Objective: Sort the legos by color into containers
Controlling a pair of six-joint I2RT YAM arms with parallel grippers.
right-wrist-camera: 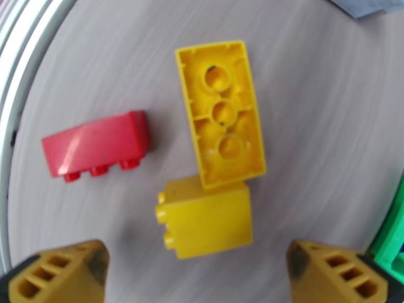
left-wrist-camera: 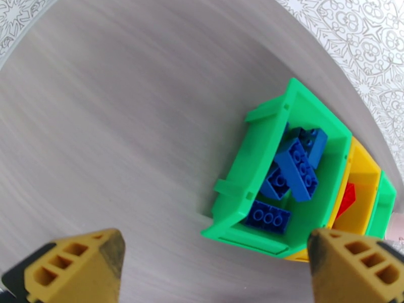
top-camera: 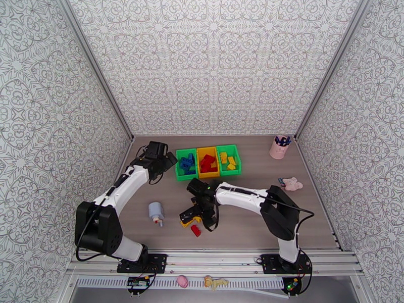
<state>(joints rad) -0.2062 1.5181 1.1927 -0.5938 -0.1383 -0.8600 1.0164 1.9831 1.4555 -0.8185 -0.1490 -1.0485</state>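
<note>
Next, my right gripper moves down over the loose end of the yellow cube brick, one fingertip at its studs, since the upside-down brick leans on its other end.
Three joined bins stand at the back middle: a green bin with blue legos, a yellow bin with red legos, and a green bin with yellow legos. My left gripper hangs open just left of the blue-filled bin, nothing between its fingers. My right gripper is open low over loose legos near the front. An upside-down yellow brick leans on a yellow cube brick, with a red brick in front of them.
A white-blue bottle lies left of the right gripper. A pink pen cup stands at the back right, and a pink toy figure lies below it. Patterned walls close in three sides. The table's metal rail runs along the front.
</note>
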